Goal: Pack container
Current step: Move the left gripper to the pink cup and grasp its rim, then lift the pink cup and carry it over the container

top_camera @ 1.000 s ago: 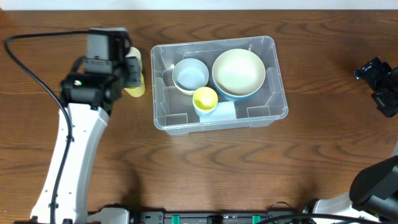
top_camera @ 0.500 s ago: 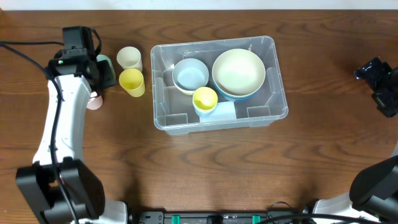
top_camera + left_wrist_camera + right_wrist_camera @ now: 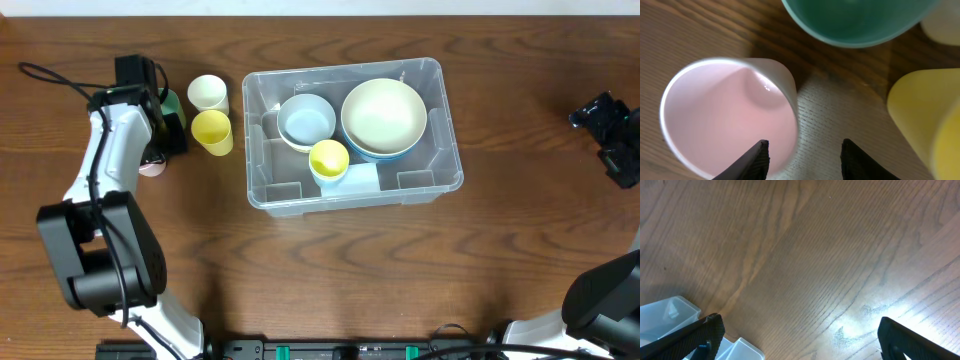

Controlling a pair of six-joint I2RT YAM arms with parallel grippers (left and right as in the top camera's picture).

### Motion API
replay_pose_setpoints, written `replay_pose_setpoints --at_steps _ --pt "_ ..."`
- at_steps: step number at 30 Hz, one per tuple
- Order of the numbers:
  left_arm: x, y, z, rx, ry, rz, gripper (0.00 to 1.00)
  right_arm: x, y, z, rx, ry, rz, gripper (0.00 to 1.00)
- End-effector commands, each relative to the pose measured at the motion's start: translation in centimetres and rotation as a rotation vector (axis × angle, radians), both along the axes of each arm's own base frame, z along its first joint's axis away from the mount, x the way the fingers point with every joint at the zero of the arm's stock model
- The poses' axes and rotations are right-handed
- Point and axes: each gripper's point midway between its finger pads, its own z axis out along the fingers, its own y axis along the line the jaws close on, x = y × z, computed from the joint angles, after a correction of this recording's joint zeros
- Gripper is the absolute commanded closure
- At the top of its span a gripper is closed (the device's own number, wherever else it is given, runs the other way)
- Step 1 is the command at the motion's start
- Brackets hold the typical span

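The pink cup's rim is already between the open fingers of my left gripper, so I will next lower it slightly over the pink cup's side [image 3: 793, 132] facing the yellow cup and close it there.
The clear container [image 3: 352, 197] stands mid-table and holds a light blue bowl [image 3: 306, 120], a cream bowl [image 3: 384, 112] nested in a blue one, and a yellow cup [image 3: 329, 157]. Left of it stand a cream cup [image 3: 207, 93], a yellow cup [image 3: 212, 131], a green cup [image 3: 172, 100] and a pink cup [image 3: 151, 167]. My left gripper [image 3: 166, 135] is open and low over these cups. In the left wrist view its fingers [image 3: 805, 160] straddle the pink cup's [image 3: 725, 120] near wall. My right gripper [image 3: 610, 130] is open and empty at the far right.
In the left wrist view the green cup [image 3: 860, 20], the yellow cup [image 3: 927, 115] and the cream cup [image 3: 945, 25] crowd close around the fingers. The right wrist view shows bare wood and a corner of the container [image 3: 667, 315] beside the open fingers [image 3: 800, 340].
My left arm has swung left, away from the container's side, and come down over the pink cup. The cream and yellow cups are now uncovered. The right arm has not moved.
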Motion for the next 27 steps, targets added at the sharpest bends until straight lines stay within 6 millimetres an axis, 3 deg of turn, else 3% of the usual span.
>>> replay_pose_setpoints --at_steps 1,5,8,11,16,19,24,27 --pt "-0.3 0.3 -1.2 0.007 0.037 0.000 0.53 -0.2 -0.3 0.3 -0.007 -0.004 -0.004 0.01" --pt "-0.4 0.6 -1.5 0.005 0.047 0.009 0.57 -0.2 -0.3 0.3 -0.008 -0.004 -0.004 0.01" --pt "-0.6 0.9 -1.5 0.004 0.051 0.018 0.78 -0.2 -0.3 0.3 -0.008 -0.004 -0.004 0.01" --pt "-1.0 1.2 -1.6 0.001 0.062 0.029 0.92 -0.2 -0.3 0.3 -0.007 -0.004 -0.004 0.01" --pt "-1.2 1.2 -0.4 0.001 0.041 0.050 0.94 -0.2 -0.3 0.3 -0.008 -0.004 -0.004 0.01" --pt "-1.1 1.2 1.8 0.005 -0.015 0.076 0.94 -0.2 -0.3 0.3 -0.007 -0.004 -0.004 0.01" --pt "-2.0 0.8 7.8 0.004 -0.160 0.123 0.94 -0.2 -0.3 0.3 -0.008 -0.004 -0.004 0.01" --pt "-2.9 -1.6 12.2 -0.099 -0.279 0.082 0.94 -0.2 -0.3 0.3 -0.008 -0.004 -0.004 0.01"
